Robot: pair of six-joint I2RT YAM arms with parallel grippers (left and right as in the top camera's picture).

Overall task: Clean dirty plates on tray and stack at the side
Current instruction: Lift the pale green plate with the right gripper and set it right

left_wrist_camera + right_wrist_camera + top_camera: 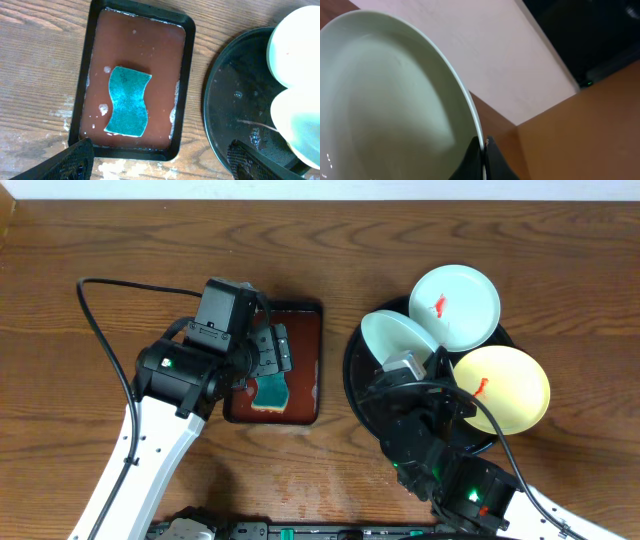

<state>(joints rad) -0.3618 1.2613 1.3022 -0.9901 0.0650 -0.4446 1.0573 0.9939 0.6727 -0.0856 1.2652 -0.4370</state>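
Observation:
The bare table is clear to the right in the overhead view, past the pale yellow plate point(503, 388), so I need to move my right gripper there next, and down to let go.
The round black tray point(360, 395) sits right of centre. On it lie a white plate point(455, 305) with a red smear and a pale yellow plate point(503, 388) with a red smear. My right gripper point(483, 150) is shut on the rim of a second white plate point(385, 95), held tilted up over the tray's left part point(398, 338). My left gripper point(160, 162) is open and empty above the reddish-brown tray point(305, 370), just short of the teal sponge point(128, 101) lying in it. The black tray's edge point(220, 100) shows in the left wrist view.
The rectangular reddish-brown tray point(145, 45) holds wet foam around the sponge point(270, 392). A black cable point(100, 330) loops over the table at the left. Bare wooden table point(120, 240) surrounds both trays.

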